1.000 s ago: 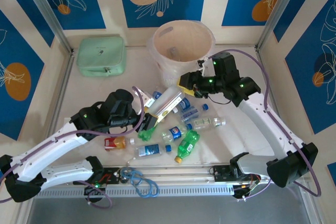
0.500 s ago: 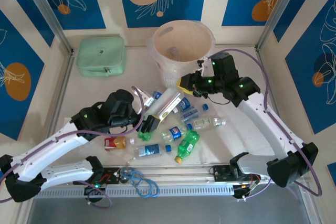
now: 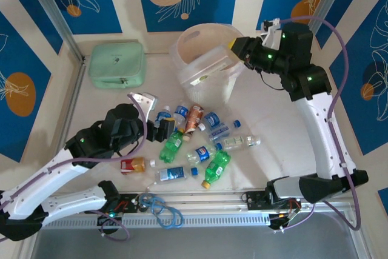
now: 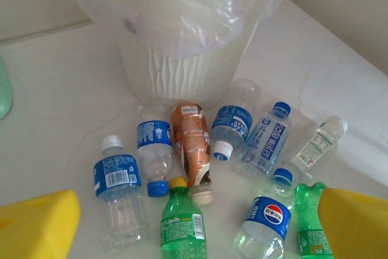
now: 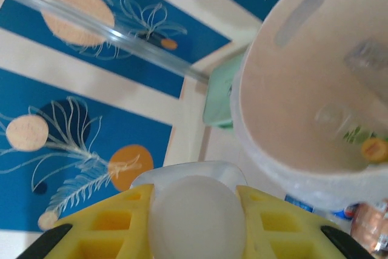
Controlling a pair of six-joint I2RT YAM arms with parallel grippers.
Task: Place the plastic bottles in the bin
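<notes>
Next, my right gripper brings the clear bottle sideways off the bin's rim it overhangs, lowers and releases it. The bin's peach opening (image 3: 203, 41) (image 5: 312, 89) lies beside and below the gripper.
My right gripper (image 3: 236, 47) is shut on the white cap (image 5: 197, 222) of a large clear bottle (image 3: 209, 68). The bottle hangs tilted over the rim of the round white bin (image 3: 193, 36), whose peach inside (image 5: 303, 89) holds a few bottles. My left gripper (image 3: 160, 129) is open above the pile on the table. Between its yellow fingers (image 4: 36, 225) lies a green bottle with a yellow cap (image 4: 182, 225). A brown bottle (image 4: 193, 144), several clear blue-labelled bottles (image 4: 118, 180) and a second green bottle (image 3: 216, 167) lie around it in front of the bin (image 4: 182, 34).
A mint-green case (image 3: 117, 63) sits at the back left. A small red-labelled bottle (image 3: 133, 164) lies left of the pile. Blue cable loops (image 3: 162, 208) hang by the front rail. Patterned walls close in the table on three sides.
My right arm has taken the large clear bottle from my left gripper and lifted it up to the bin's rim. My left gripper has opened and drawn back to the left.
</notes>
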